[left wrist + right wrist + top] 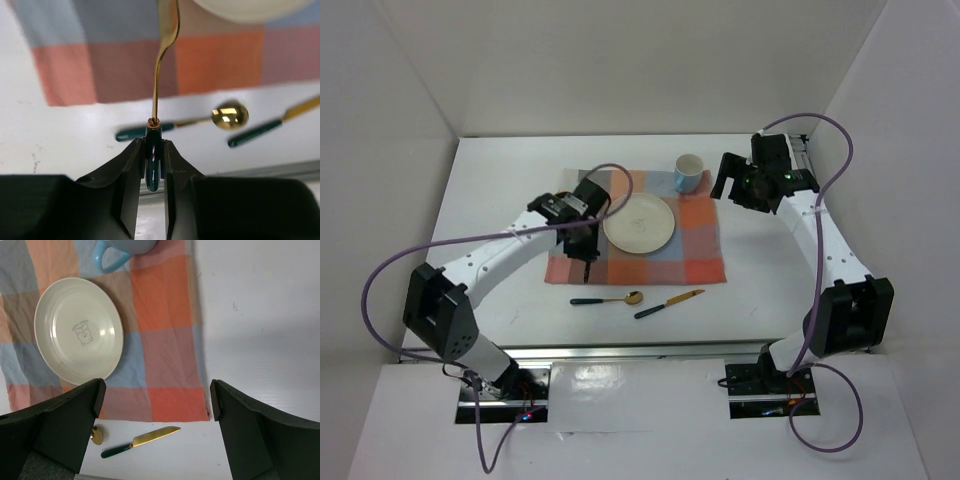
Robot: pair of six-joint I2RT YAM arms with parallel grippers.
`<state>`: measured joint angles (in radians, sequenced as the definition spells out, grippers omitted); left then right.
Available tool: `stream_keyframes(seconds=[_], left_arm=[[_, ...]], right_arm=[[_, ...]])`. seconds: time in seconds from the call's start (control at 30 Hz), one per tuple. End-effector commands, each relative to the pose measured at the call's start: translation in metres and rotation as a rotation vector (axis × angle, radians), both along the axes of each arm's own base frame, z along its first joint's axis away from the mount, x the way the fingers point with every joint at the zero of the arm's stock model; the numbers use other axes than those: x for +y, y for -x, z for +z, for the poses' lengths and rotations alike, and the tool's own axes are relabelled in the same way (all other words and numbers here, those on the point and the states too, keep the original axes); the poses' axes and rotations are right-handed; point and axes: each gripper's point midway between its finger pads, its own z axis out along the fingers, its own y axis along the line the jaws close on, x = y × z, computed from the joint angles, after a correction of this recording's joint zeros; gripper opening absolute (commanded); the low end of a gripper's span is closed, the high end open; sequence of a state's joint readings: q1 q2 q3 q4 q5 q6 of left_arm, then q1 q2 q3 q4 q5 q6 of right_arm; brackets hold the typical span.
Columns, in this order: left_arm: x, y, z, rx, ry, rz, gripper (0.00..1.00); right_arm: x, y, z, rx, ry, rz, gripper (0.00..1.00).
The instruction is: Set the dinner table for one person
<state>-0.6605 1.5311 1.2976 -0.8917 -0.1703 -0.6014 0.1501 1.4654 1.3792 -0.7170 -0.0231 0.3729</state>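
The part of the cloth beside the plate (120,22) is still empty, so my left gripper should move outward and down onto it to let go of the utensil (156,90).
The white dinner table (500,180) carries a checked cloth (690,245) with a cream plate (639,224) and a blue cup (689,173) on it. A gold spoon (610,299) and a gold knife (670,303), both with dark green handles, lie on the bare table in front of the cloth. My left gripper (154,150) is shut on the dark green handle of a third gold utensil (156,90), held above the cloth's left part; its head is partly out of view. My right gripper (157,387) is open and empty, high above the cloth's right edge.
A metal rail (650,352) runs along the table's near edge. White walls enclose the table at the left, back and right. The left arm's purple cable (470,240) loops over the table's left side.
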Motion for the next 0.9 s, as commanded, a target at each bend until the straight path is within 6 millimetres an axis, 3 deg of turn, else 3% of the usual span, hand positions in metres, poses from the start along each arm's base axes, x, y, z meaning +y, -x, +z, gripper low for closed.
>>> stream_keyframes(seconds=[0.0,0.07,0.1,0.2,0.23,0.27,0.33,0.5,0.73,0.8,0.87], left_arm=[[0.02,-0.045,0.015,-0.042,0.036,0.088,0.0],[0.02,-0.074,0.024,-0.082,0.024,0.113,0.0],[0.023,-0.085,0.007,-0.047,-0.022,0.13,0.0],[0.028,-0.119,0.001,-0.05,-0.048,0.154,0.0],[0.036,-0.127,-0.02,-0.006,-0.094,0.177,0.0],[0.031,-0.138,-0.018,-0.018,-0.087,0.177,0.0],[0.044,-0.145,-0.04,0.03,-0.132,0.198,0.0],[0.057,-0.148,-0.06,0.063,-0.152,0.215,0.0],[0.055,-0.152,-0.084,0.099,-0.168,0.19,0.0],[0.057,-0.153,-0.084,0.092,-0.184,0.186,0.09],[0.058,-0.151,-0.086,0.09,-0.207,0.183,0.27]], right_arm=[[0.002,0.0,0.023,-0.085,-0.02,0.005,1.0],[0.002,0.003,0.023,-0.085,-0.02,0.005,1.0],[0.002,0.003,0.023,-0.085,-0.02,0.005,1.0],[0.001,0.002,0.023,-0.086,-0.014,-0.002,1.0],[0.0,0.005,0.025,-0.086,-0.014,-0.002,1.0],[-0.001,0.005,0.025,-0.087,-0.008,-0.009,1.0],[0.002,0.007,0.028,-0.096,-0.01,0.0,1.0],[-0.002,0.008,0.026,-0.09,0.011,-0.007,1.0],[-0.002,0.009,0.022,-0.081,0.012,-0.006,1.0],[-0.002,0.009,0.022,-0.081,0.012,-0.006,1.0],[-0.002,0.011,0.021,-0.072,0.014,-0.006,1.0]])
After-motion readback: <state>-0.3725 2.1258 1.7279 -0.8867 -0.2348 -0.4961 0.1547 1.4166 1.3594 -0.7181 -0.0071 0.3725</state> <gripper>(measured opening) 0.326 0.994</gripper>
